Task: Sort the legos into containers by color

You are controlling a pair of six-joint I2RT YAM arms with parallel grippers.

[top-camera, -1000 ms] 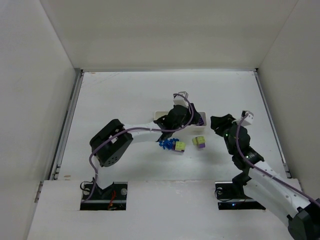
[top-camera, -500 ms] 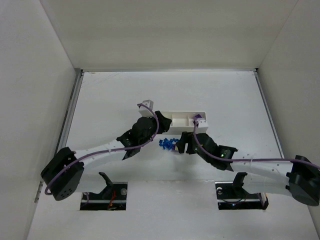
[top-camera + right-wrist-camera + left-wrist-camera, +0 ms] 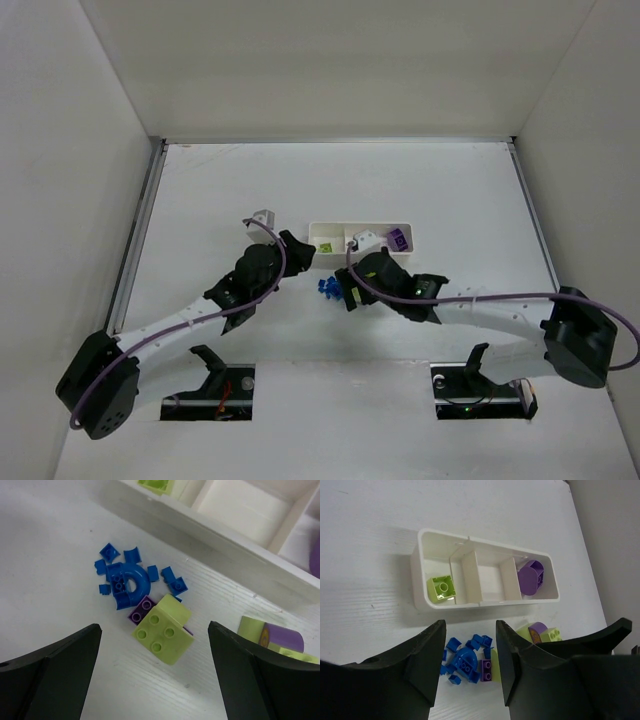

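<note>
The sides of the yellow-green brick (image 3: 357, 294) (image 3: 163, 632) should come between the open fingers of my right gripper, so I will move it down and turn its fingers next, since the brick lies below, slanted between them.
The white three-part tray (image 3: 420, 602) holds a yellow-green brick (image 3: 441, 588) in its left compartment and a purple piece (image 3: 531, 577) in its right one; the middle one is bare. In front of it lie several blue legos (image 3: 125, 580) and a yellow-green brick (image 3: 164, 630) stacked on a purple one (image 3: 141, 609). My right gripper (image 3: 154, 647) hangs wide open just above that stack, touching nothing. A green-and-purple stack (image 3: 270, 637) lies to the right. My left gripper (image 3: 467, 667) is open and holds nothing, hovering near the blue pile (image 3: 326, 287).
White walls enclose the table on three sides, with a metal rail (image 3: 135, 240) along the left edge. Both arms cross the near half of the table, their grippers close together in front of the tray (image 3: 360, 228).
The right arm swung in from the right and its gripper opened wide over the yellow-green and purple stack. The left gripper drew back from over the tray toward the left.
</note>
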